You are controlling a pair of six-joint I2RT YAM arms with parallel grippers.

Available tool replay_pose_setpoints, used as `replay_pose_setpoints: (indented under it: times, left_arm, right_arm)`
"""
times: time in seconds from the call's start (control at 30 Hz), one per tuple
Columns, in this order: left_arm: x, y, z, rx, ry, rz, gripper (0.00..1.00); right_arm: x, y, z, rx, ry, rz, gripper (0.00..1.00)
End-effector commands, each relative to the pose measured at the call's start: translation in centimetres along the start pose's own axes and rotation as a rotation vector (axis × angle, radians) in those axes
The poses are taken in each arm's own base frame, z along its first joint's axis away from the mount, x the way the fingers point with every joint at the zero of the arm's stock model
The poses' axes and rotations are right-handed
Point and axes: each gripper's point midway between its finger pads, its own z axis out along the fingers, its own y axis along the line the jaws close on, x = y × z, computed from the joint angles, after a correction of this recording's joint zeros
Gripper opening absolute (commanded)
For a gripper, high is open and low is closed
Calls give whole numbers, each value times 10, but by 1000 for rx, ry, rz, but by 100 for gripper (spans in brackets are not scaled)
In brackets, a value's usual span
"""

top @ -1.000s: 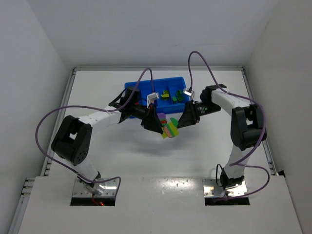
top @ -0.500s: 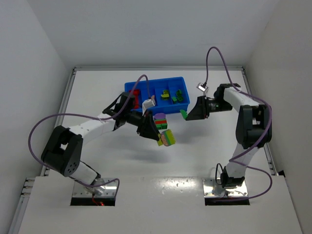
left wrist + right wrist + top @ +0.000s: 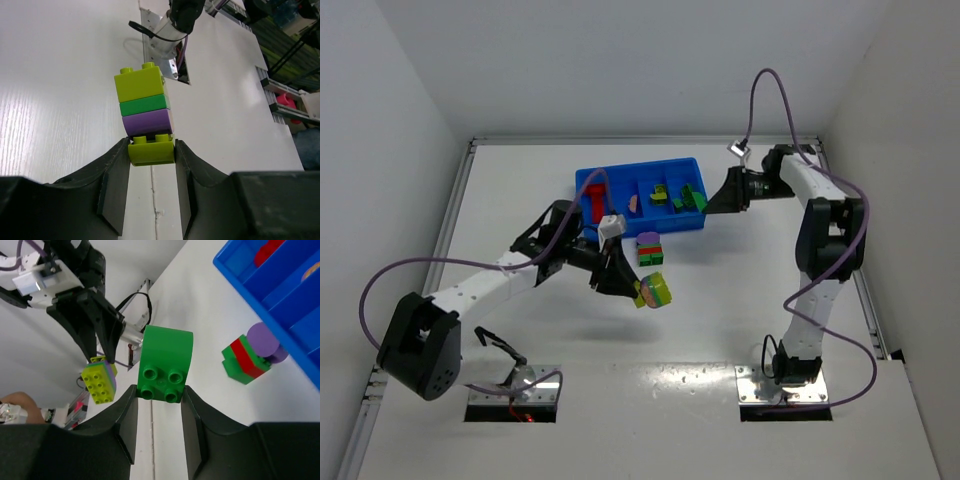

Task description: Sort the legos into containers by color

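I need to move my right gripper over the green bricks' section (image 3: 687, 194) next, tilting it downward, and release this matching brick there, since that section lies to the left in the top view.
My left gripper (image 3: 632, 290) is shut on the bottom yellow-green brick (image 3: 151, 152) of a lego stack (image 3: 654, 291), held above the table in front of the tray. Above that brick are purple, green and yellow-green bricks (image 3: 144, 102). My right gripper (image 3: 712, 207) is shut on a single green brick (image 3: 165, 365) by the right end of the blue tray (image 3: 582, 178). The tray holds a red brick (image 3: 593, 200) in the left compartment, a pink one (image 3: 634, 203), then yellow-green and green ones (image 3: 665, 195) to the right.
A small stack of purple, red and green bricks (image 3: 649, 250) stands on the table just in front of the tray; it also shows in the right wrist view (image 3: 249, 359). The tray wall (image 3: 260, 295) is at the upper right there. Purple cables loop over both arms.
The two grippers have drawn apart. The right gripper moved back-right to the tray's right end with the green brick. The left gripper drew back toward the near left with the stack.
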Motion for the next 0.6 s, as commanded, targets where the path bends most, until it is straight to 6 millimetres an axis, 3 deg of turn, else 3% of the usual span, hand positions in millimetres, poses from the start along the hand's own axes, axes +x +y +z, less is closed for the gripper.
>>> replay_pose_setpoints:
  times: [0.0,0.17,0.2,0.23,0.27,0.3,0.4,0.57]
  left_arm:
    - [-6,-4,-9,-21,-29,111,0]
    - [-10,-5,-18,-58,-52,134,0]
    - [-10,-3,-21,-77,-58,137,0]
    - [-11,-5,-22,-78,-62,148,0]
    - [-12,-1,-24,-98,-66,146,0]
    - [-11,-2,-25,-98,-66,155,0]
    - [-13,-2,-28,-109,-74,162,0]
    - [-17,0,-34,-137,-89,177,0]
  right_arm:
    - [-19,-7,3,-10,0,74,1]
    - [-39,-39,10,88,91,249,1]
    - [-36,-66,16,169,122,211,1]
    - [-49,-57,15,238,89,303,1]
    - [-55,-59,19,293,73,283,1]
    - [-58,-84,22,395,32,205,1]
    - [-78,-82,24,520,-13,173,1]
    - [-87,-121,25,697,7,121,1]
